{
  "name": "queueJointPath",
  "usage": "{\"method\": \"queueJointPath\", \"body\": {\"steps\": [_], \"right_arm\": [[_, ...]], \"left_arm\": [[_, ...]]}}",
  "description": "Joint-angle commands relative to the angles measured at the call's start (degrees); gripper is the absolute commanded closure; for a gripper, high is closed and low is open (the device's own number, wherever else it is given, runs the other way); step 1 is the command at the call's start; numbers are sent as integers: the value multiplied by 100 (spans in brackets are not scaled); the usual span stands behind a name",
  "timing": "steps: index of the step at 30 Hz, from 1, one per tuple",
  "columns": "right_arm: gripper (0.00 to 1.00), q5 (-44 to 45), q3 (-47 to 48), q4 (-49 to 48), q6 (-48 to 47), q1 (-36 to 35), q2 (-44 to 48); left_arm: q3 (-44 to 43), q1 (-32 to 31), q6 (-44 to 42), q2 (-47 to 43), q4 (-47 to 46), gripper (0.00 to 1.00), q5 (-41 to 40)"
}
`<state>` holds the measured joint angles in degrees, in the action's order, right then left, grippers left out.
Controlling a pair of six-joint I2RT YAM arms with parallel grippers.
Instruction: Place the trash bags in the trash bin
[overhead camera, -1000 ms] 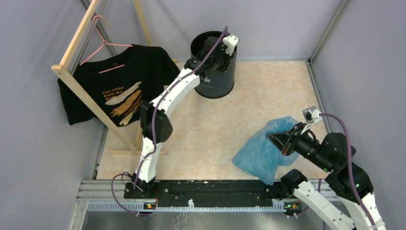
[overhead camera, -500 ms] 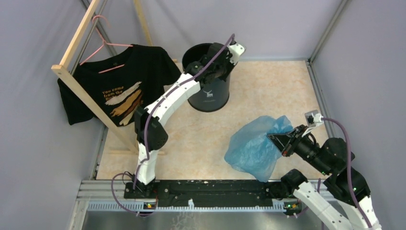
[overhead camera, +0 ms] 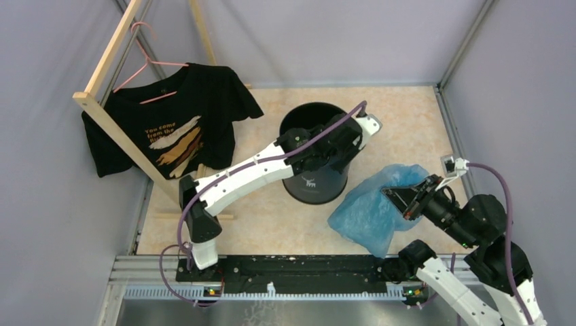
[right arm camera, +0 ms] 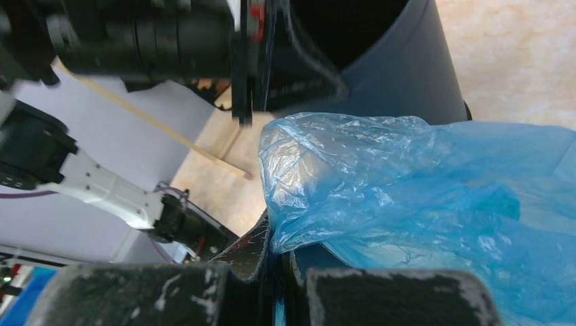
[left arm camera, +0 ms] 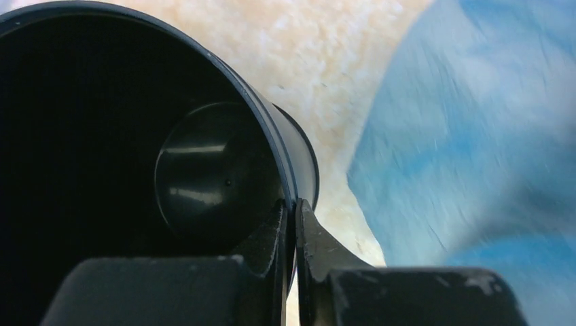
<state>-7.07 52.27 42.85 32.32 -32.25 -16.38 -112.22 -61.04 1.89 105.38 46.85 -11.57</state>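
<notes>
The bin in my left gripper drags back over the near tabletop, back of the gripper, next, then gets released, as the bag hangs nearer the bar.
The trash bin [overhead camera: 320, 191], dark and round with a white deer logo, stands upright mid-table. My left gripper [overhead camera: 345, 155] is shut on its right rim; in the left wrist view the fingers [left arm camera: 293, 205] pinch the thin bin wall [left arm camera: 136, 136], one inside and one outside. The light-blue trash bag [overhead camera: 367, 212] hangs just right of the bin. My right gripper [overhead camera: 402, 197] is shut on its bunched top; in the right wrist view the gripper [right arm camera: 277, 238] clamps the crinkled bag [right arm camera: 421, 183], with the bin [right arm camera: 407, 75] right behind it.
A black T-shirt [overhead camera: 173, 122] hangs on a pink hanger from a wooden rack [overhead camera: 112, 125] at the left. Grey walls close in the table on three sides. A metal rail [overhead camera: 292, 268] with the arm bases runs along the near edge.
My left gripper has dragged the bin from the back wall toward the middle and right, close to the bag. My right gripper stayed shut on the bag, shifting slightly.
</notes>
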Motion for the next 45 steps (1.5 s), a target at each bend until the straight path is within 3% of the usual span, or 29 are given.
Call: {"method": "queueJointPath", "body": {"steps": [1,9,14,18,23,25,30,36,40,45], "right_arm": [[100,-281,566,-235,411,-41,-172],[100,-914,1663,303,511,-44,-765],[100,-1043,2222,426,428,-37,-910],[100,-1092,2445,441,280,-45,-965],[100,-1325,2510,-219,371,-43,-1149],[100,-1626,2686,-430,454,-37,-1358],[100,-1710,3349,-607,357,-40,-1872],[100,-2485,3321,-2376,922,-44,-2638],[100,-3250,3317,-4324,1737,-43,-3295],[100,-3323,3523,-5395,2455,-47,-3760]], "left_arm": [[292,-277,898,-694,568,100,-439],[1636,-544,1857,-1649,-156,98,438],[2712,-567,2505,-2446,-1234,85,844],[2661,-567,2606,-2455,-1333,79,1057],[2323,-567,2320,-2437,-1405,39,1557],[2014,-567,2018,-2428,-1225,29,1607],[2110,-559,1486,-3185,-1206,4,205],[2930,-559,1015,-4778,-2105,2,-1123],[3295,-559,560,-5355,-2019,1,-946],[3779,-559,595,-5462,-1738,1,-730]]}}
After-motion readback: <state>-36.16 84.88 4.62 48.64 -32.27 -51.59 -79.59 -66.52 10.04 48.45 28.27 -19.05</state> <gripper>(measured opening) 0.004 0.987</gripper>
